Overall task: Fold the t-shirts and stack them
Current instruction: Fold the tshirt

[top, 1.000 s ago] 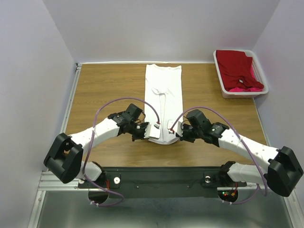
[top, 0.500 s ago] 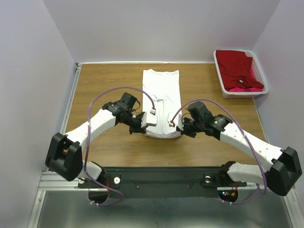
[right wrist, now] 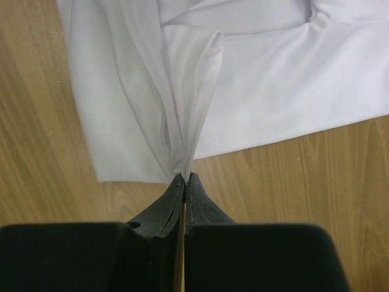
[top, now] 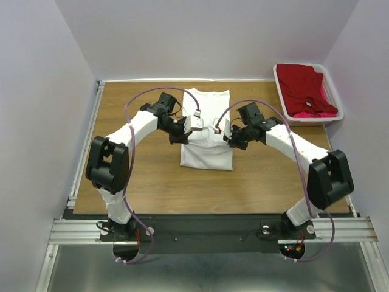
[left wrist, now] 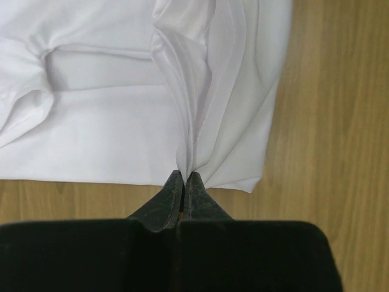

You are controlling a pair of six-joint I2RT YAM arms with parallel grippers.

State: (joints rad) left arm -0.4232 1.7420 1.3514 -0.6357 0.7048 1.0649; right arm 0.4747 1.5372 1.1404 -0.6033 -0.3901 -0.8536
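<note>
The t-shirt's far part (top: 188,111) (left wrist: 103,143) lies uncovered. My left gripper will next move outward and down and let go of the t-shirt's pinched edge there.
The white t-shirt (top: 206,149) lies in a narrow strip at the table's middle, its near end doubled over toward the far end. My left gripper (top: 193,125) is shut on the shirt's folded edge (left wrist: 194,121), pinching a bunch of cloth at its fingertips (left wrist: 184,177). My right gripper (top: 220,128) is shut on the other side of the same edge (right wrist: 182,109), cloth gathered at its tips (right wrist: 185,177). Both hold the edge lifted above the lower layer. The deep red t-shirt (top: 302,86) and a bit of the bright pink t-shirt (top: 307,113) lie in the basket.
The white plastic basket (top: 284,106) stands at the table's far right corner. Bare wood table (top: 127,170) surrounds the white shirt on both sides. Walls close in the table at the back and sides.
Both grippers have carried the white shirt's near edge away from me, over the shirt toward its far end. The shirt's visible length has shortened. Both arms are stretched further out.
</note>
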